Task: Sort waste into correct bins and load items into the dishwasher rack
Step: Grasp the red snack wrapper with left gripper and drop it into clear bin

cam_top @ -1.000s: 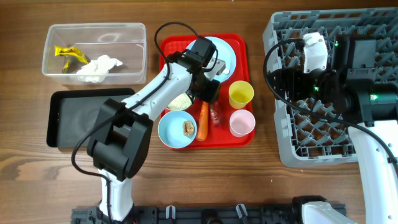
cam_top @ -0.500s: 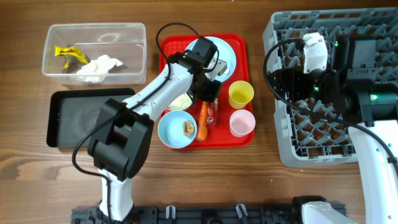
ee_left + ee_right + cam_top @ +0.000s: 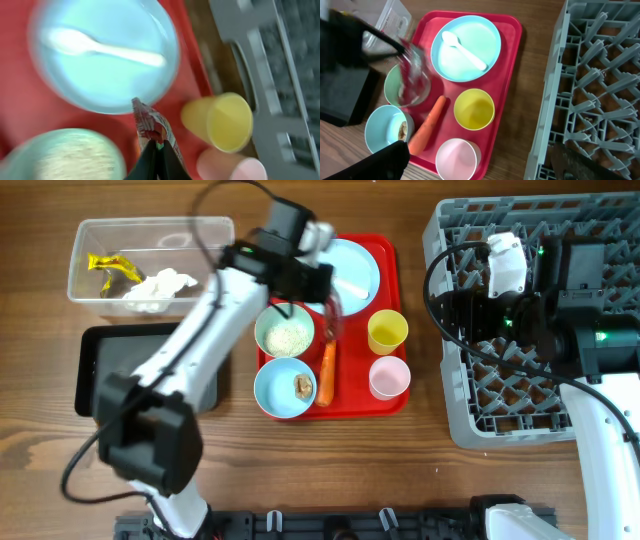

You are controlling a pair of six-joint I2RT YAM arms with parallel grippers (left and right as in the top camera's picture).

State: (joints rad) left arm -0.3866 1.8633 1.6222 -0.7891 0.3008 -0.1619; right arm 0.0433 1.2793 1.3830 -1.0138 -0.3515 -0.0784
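Note:
My left gripper needs to swing over the clear tub next and release the wrapper beside the tissue, since the tub lies to its left in the overhead view.
My left gripper is shut on the red-and-white wrapper, which hangs blurred above the red tray, over its middle. On the tray are the pale blue plate with a white spoon, a bowl of rice, a bowl with a brown lump, the carrot, the yellow cup and the pink cup. My right gripper stands open and empty at the left edge of the grey rack.
The clear tub at the back left holds a yellow scrap and a crumpled tissue. The black tray lies in front of it, partly under my left arm. Bare wood lies between the red tray and the rack.
My left gripper closed on the wrapper and lifted it off the tray, the arm swinging up and to the back left. The right arm has not moved.

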